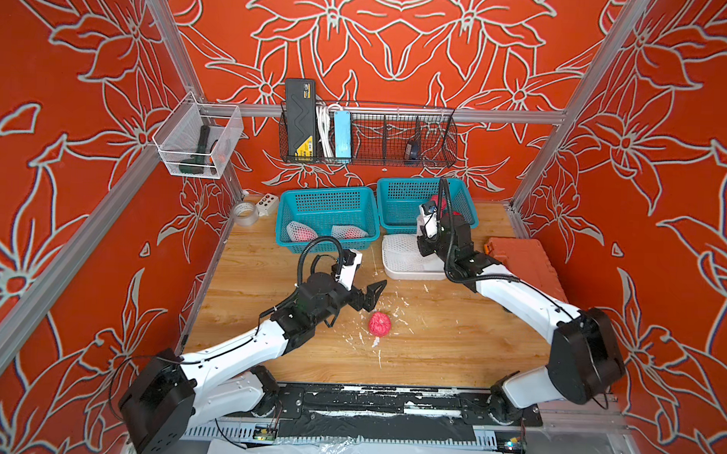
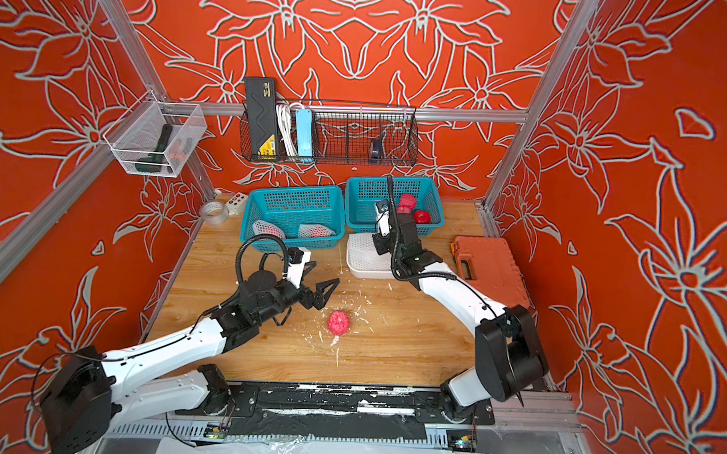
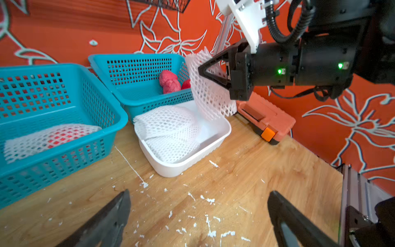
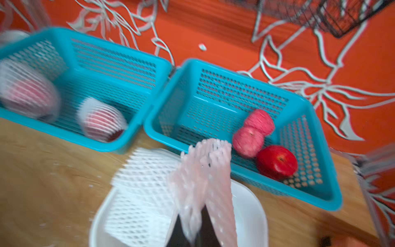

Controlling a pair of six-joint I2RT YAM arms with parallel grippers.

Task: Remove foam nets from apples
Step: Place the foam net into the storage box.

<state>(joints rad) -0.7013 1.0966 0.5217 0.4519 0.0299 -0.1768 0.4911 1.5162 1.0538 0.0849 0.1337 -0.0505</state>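
Observation:
The white tray (image 1: 410, 273) (image 4: 246, 216) already has other foam nets in it, so my right gripper should go down into it next and let go of the foam net there.
A bare red apple (image 1: 379, 323) (image 2: 338, 322) lies on the wooden table. My left gripper (image 2: 327, 272) (image 3: 198, 192) hovers open just behind and left of it, nothing between its fingers. My right gripper (image 3: 199, 69) (image 4: 195, 216) is shut on a white foam net (image 3: 210, 96) (image 4: 205, 171) that hangs over the white tray (image 3: 188, 169) (image 1: 410, 273). Other foam nets (image 3: 168, 126) lie in that tray. Two netted apples (image 1: 301, 232) (image 1: 349, 232) sit in the left teal basket (image 1: 325, 191). Three bare apples (image 4: 276, 162) (image 4: 248, 139) (image 4: 259, 122) rest in the right teal basket (image 1: 417, 182).
An orange tool case (image 1: 523, 262) lies right of the tray, close to my right arm. A tape roll (image 1: 246, 213) and a white switch box (image 1: 266, 203) sit at the back left. White foam scraps (image 1: 374, 342) litter the table around the loose apple.

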